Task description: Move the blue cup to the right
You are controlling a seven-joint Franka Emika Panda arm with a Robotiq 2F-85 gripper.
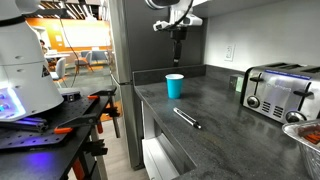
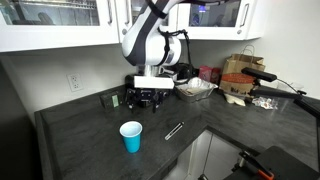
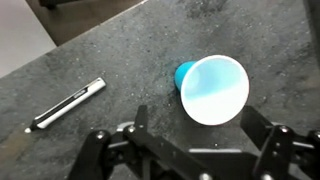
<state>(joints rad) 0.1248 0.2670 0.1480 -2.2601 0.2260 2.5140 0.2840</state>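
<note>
My gripper will next go down over the side of the blue cup's rim nearest the pen (image 3: 186, 107), one finger inside the cup (image 3: 212, 88), as it stands upright with its top open.
The blue cup (image 1: 175, 86) stands upright on the dark grey counter (image 1: 230, 125), open rim up. It shows in both exterior views, the second being (image 2: 131, 137). In the wrist view the cup (image 3: 212, 88) lies just ahead of my gripper (image 3: 200, 118), between the lines of the two fingers. The gripper is open and empty. In an exterior view the gripper (image 1: 178, 40) hangs well above the cup, not touching it. It also shows in an exterior view (image 2: 150, 98), behind the cup.
A silver and black pen (image 1: 187, 118) lies on the counter near the cup, also seen in the wrist view (image 3: 68, 104). A chrome toaster (image 1: 278, 92) stands at the back right. The counter's edge (image 1: 150, 120) drops off at the left. Clutter and a bowl (image 2: 195, 88) sit further along.
</note>
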